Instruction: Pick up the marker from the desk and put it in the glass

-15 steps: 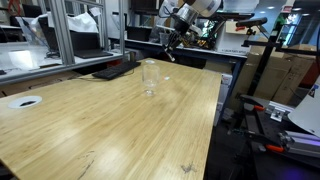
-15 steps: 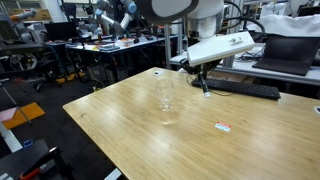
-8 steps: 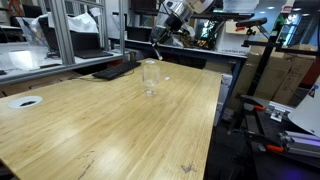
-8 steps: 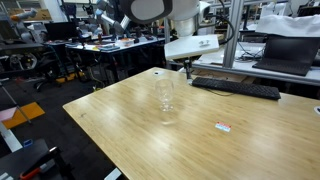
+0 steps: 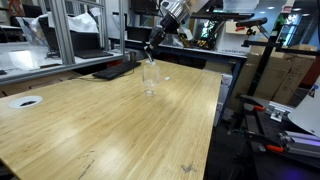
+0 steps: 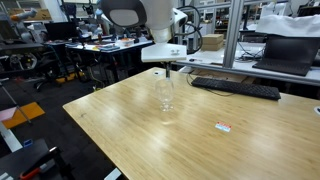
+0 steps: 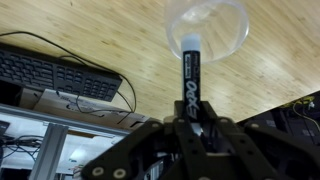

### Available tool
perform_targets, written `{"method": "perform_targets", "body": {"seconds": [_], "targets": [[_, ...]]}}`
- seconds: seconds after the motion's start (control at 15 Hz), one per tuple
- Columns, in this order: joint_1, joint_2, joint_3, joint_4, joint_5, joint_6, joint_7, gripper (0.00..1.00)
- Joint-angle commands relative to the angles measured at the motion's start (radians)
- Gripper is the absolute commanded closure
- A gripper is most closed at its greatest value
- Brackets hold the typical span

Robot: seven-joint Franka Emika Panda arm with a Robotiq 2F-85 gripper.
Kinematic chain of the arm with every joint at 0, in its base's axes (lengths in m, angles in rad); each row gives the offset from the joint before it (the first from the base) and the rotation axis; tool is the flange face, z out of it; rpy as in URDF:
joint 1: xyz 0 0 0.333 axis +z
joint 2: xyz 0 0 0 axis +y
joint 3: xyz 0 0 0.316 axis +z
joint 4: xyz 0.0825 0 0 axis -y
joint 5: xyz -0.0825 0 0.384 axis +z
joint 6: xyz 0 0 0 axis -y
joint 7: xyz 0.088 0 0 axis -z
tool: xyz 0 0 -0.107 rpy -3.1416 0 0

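Observation:
The gripper moves down toward the glass's opening (image 7: 210, 24) next and releases the black marker (image 7: 190, 85) into it. The marker's white tip already points at the glass's opening.
A clear glass (image 5: 149, 76) stands upright on the wooden desk (image 5: 110, 120); it also shows in an exterior view (image 6: 165, 97) and in the wrist view (image 7: 208, 28). My gripper (image 7: 190, 125) is shut on a black marker (image 7: 190, 85) with a white tip. The marker points down, its tip just above the glass's mouth. In both exterior views the gripper (image 5: 160, 32) (image 6: 167, 66) hangs right above the glass, and the marker (image 5: 151, 48) shows below the fingers.
A black keyboard (image 6: 238, 89) lies at the desk's far edge, also in the wrist view (image 7: 55, 72). A small white and red tag (image 6: 223, 126) lies on the desk. A white disc (image 5: 25, 101) sits near a corner. Metal frames and other desks surround it.
My gripper has carried the marker a short way sideways, from the keyboard's side to right above the glass.

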Motion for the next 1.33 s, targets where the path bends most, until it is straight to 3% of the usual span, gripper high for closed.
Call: {"method": "perform_targets", "body": {"seconds": [0.0,0.47,0.53,0.6,1.0,1.13,1.27], "targets": [[-0.023,-0.030,0.052,-0.031,0.106,0.031,-0.087,0.95],[-0.031,0.032,0.065,-0.018,0.256,0.086,-0.261,0.95],[-0.032,0.036,0.065,-0.017,0.271,0.083,-0.281,0.72],[-0.031,0.043,0.063,-0.016,0.285,0.084,-0.298,0.55],[-0.021,0.053,0.055,-0.007,0.308,0.081,-0.329,0.15],[0.005,0.040,0.026,-0.038,0.227,0.070,-0.234,0.02],[0.033,0.027,-0.004,-0.070,0.150,0.091,-0.124,0.00]]}}
